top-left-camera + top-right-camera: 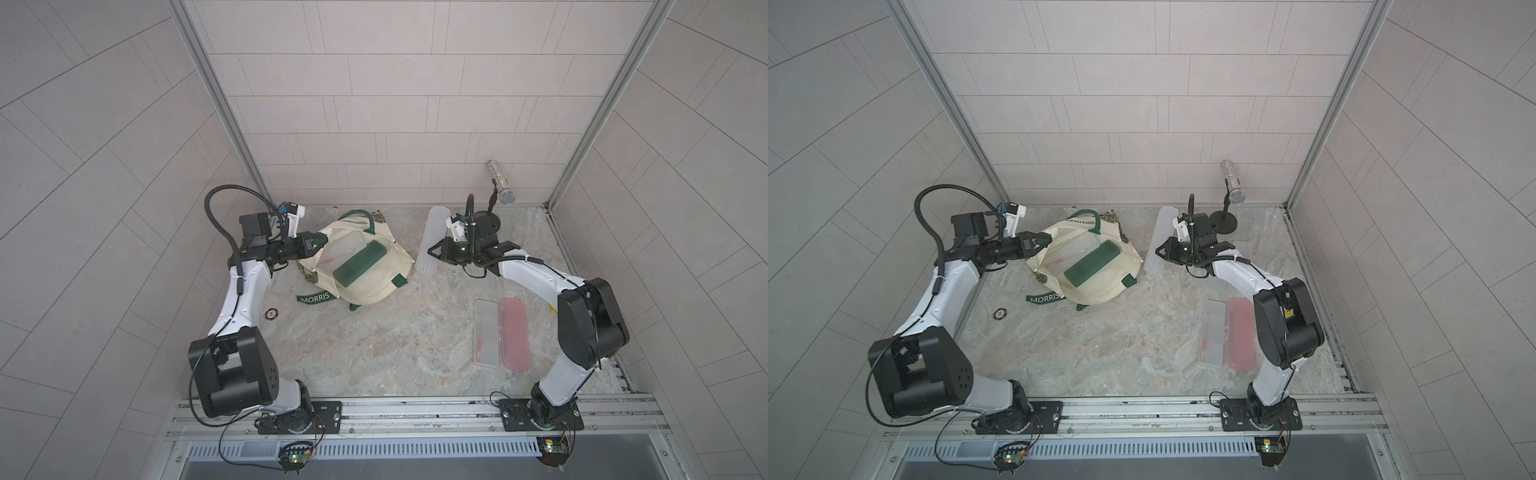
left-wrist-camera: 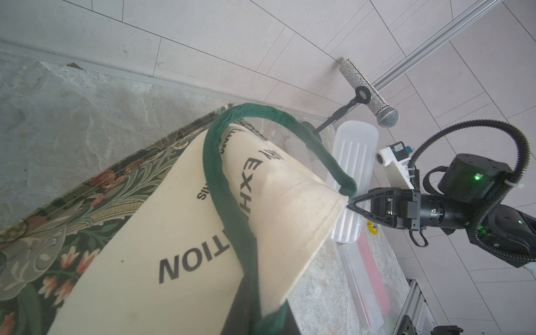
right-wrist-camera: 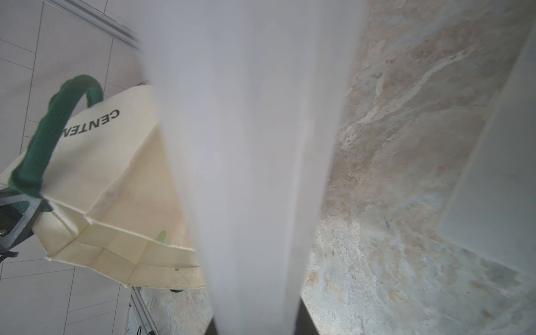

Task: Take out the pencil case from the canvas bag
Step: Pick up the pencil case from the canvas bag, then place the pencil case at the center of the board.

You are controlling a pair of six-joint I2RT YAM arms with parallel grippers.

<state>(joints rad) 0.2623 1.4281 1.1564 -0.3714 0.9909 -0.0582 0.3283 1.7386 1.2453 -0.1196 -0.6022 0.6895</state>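
Note:
Next, my right gripper needs to move outward and lower to release the frosted white pencil case (image 1: 433, 230) on the bare tabletop ahead of the gripper, since the case is clear of the bag.
The cream canvas bag (image 1: 370, 291) (image 1: 1100, 291) lies open left of the table's middle. Inside it sit a dark green pencil case (image 1: 359, 264) (image 1: 1092, 264) and a clear one (image 1: 343, 248). My left gripper (image 1: 322, 240) (image 1: 1047, 240) (image 2: 264, 322) is shut on the bag's rim where the green handle (image 2: 226, 197) joins it, holding the mouth up. My right gripper (image 1: 432, 251) (image 1: 1158, 250) (image 3: 255, 327) is shut on a frosted white pencil case (image 1: 433, 230) (image 1: 1162, 230) (image 3: 246, 145), outside the bag and just right of it.
A clear case (image 1: 486, 332) and a pink case (image 1: 515, 332) lie side by side near the right arm. A glittery microphone (image 1: 500, 183) on a stand is at the back right. A small round disc (image 1: 272, 313) lies beside the left arm. Walls enclose three sides.

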